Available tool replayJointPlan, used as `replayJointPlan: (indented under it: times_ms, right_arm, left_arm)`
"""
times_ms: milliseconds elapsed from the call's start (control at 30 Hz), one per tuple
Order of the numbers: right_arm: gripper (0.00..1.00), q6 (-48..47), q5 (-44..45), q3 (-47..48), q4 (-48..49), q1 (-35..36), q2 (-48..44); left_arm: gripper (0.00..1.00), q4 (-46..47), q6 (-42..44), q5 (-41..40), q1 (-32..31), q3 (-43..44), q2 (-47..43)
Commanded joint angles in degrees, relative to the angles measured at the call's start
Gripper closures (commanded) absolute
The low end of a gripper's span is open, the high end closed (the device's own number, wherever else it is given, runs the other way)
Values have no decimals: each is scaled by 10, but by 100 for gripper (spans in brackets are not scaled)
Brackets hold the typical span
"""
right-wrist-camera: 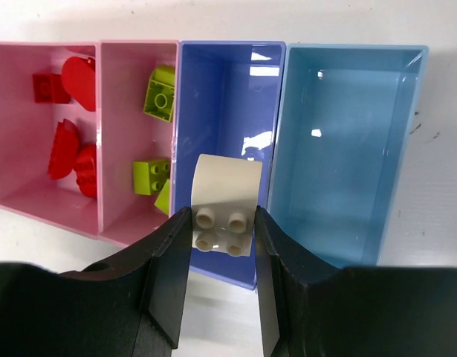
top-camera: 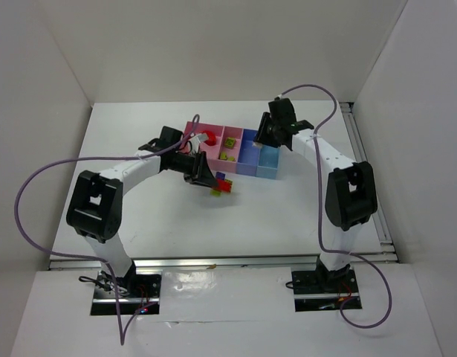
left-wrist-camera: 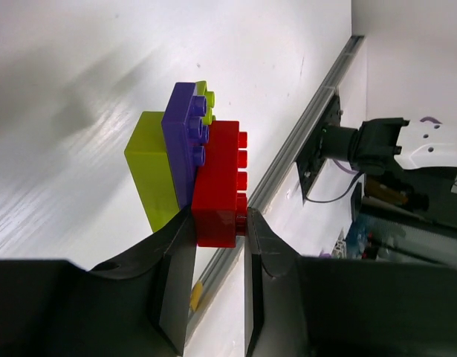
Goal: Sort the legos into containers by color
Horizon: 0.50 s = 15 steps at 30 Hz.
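The right gripper lowers toward the blue bin's bottom and releases the white studded lego (right-wrist-camera: 227,186) next. The blue bin (right-wrist-camera: 229,146) lies below it, clear of red and yellow-green legos.
My left gripper (left-wrist-camera: 219,223) is shut on a red lego (left-wrist-camera: 217,182) that is joined to a purple lego (left-wrist-camera: 185,141) and a yellow-green lego (left-wrist-camera: 150,167). In the top view this stack (top-camera: 223,185) is just in front of the containers (top-camera: 247,169), at the left gripper (top-camera: 210,179). My right gripper (right-wrist-camera: 222,227) is shut on a white studded lego (right-wrist-camera: 227,186) above the near end of the blue bin (right-wrist-camera: 228,89). The wide pink bin (right-wrist-camera: 20,178) holds red legos (right-wrist-camera: 68,149). The narrower pink bin (right-wrist-camera: 128,111) holds yellow-green legos (right-wrist-camera: 151,176). The light blue bin (right-wrist-camera: 347,134) is empty.
The row of bins sits at the table's far middle. My right arm (top-camera: 317,149) reaches over it from the right. A metal rail (top-camera: 365,171) runs along the table's right edge. White walls enclose the table on the left, back and right.
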Motion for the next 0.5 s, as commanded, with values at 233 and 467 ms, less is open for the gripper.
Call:
replayJointPlan:
  times_ms: [233, 467]
  right_arm:
    - [82, -22, -24, 50, 29, 6, 44]
    - [74, -22, -36, 63, 24, 11, 68]
  left_arm:
    - [100, -26, 28, 7, 41, -11, -43]
    - [100, -26, 23, 12, 52, 2, -43]
